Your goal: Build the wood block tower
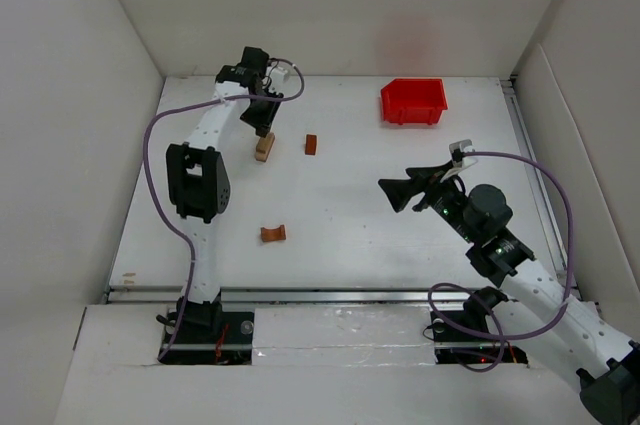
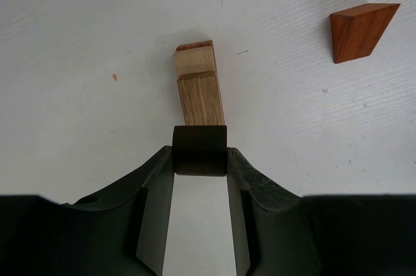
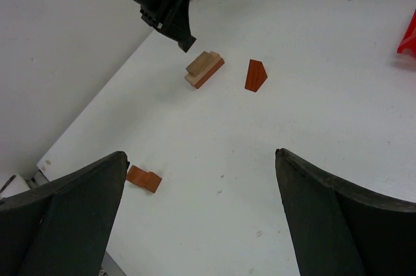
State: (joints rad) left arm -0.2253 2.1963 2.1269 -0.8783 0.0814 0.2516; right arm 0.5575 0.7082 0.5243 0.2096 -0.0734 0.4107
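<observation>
My left gripper lowers the dark brown block onto the brown bar atop the tower [image 1: 264, 148] [image 2: 201, 99] next and releases it, since that bar lies below the gripper.
The tower [image 1: 264, 148] is a low stack at the back left: a reddish-brown bar at the bottom, a tan piece and a brown bar [image 2: 200, 97] on top. My left gripper [image 2: 200, 159] hangs just above its near end, shut on a dark brown block [image 2: 199, 143] pinched between the fingertips. From above, that gripper [image 1: 263, 129] sits right over the stack. A reddish-brown wedge block [image 1: 311, 144] lies to the right of the tower. A reddish-brown arch block [image 1: 273, 234] lies nearer the front. My right gripper [image 1: 400, 193] stands open and empty, well to the right.
A red plastic bin [image 1: 413, 101] stands at the back right. White walls close in the table [image 1: 350, 245] on the left, back and right. A metal rail [image 1: 330, 293] runs along the near edge.
</observation>
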